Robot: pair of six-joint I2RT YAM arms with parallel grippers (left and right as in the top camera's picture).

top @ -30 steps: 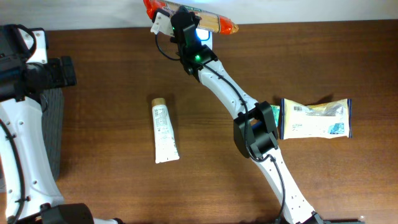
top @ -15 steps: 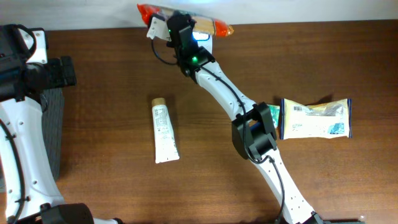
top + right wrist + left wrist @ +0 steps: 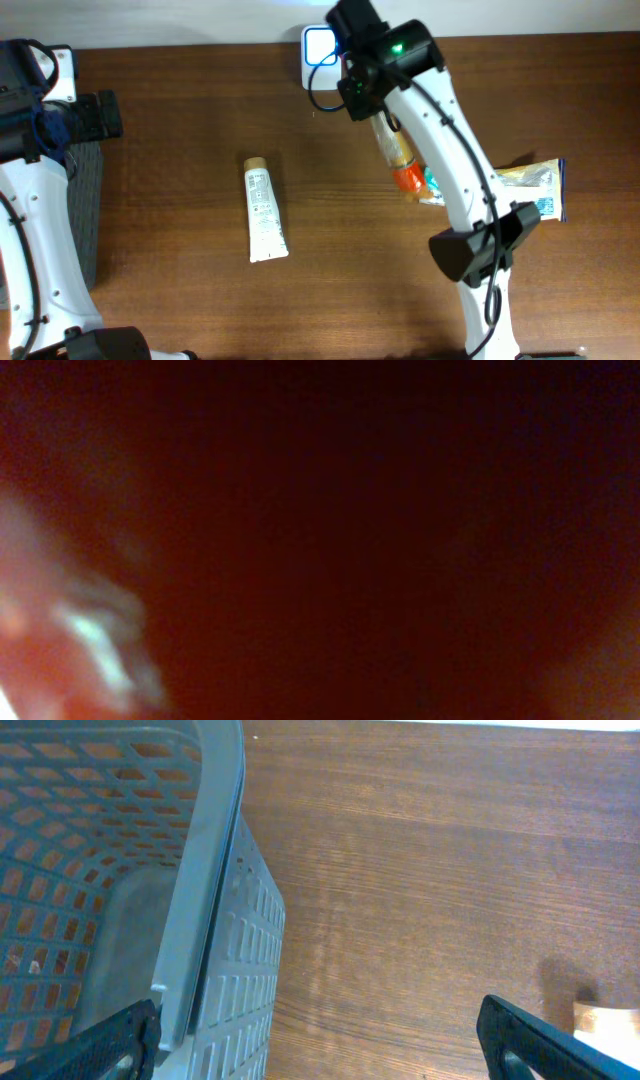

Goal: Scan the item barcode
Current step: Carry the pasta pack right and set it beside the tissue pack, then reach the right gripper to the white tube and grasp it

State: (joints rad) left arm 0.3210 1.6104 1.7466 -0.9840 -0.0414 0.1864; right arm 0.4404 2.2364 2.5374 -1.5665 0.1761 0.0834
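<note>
Next, my right gripper draws back, lowers and releases the snack packet (image 3: 398,155) on bare tabletop beside the yellow-and-green packet, as that tabletop lies below and back from it.
An orange-and-tan snack packet (image 3: 398,155) with a red end hangs from my right gripper (image 3: 377,112), which is shut on its upper end. It sits right of the white barcode scanner (image 3: 318,45), whose blue-lit window shows uncovered at the table's back edge. The packet's red end reaches the left end of a yellow-and-green packet (image 3: 535,190). The right wrist view is a dark red blur, filled by the held packet. My left gripper (image 3: 320,1042) is open at the far left, one finger (image 3: 110,1045) beside a grey basket, nothing between its fingers.
A white tube with a tan cap (image 3: 265,210) lies on the brown table left of centre. The grey perforated basket (image 3: 215,870) stands at the table's left edge, seen in the overhead view as a grey basket wall (image 3: 88,195).
The right arm has swung right and nearer, away from the scanner. The packet, which lay across the scanner, now points toward the front right. The left arm has not moved.
</note>
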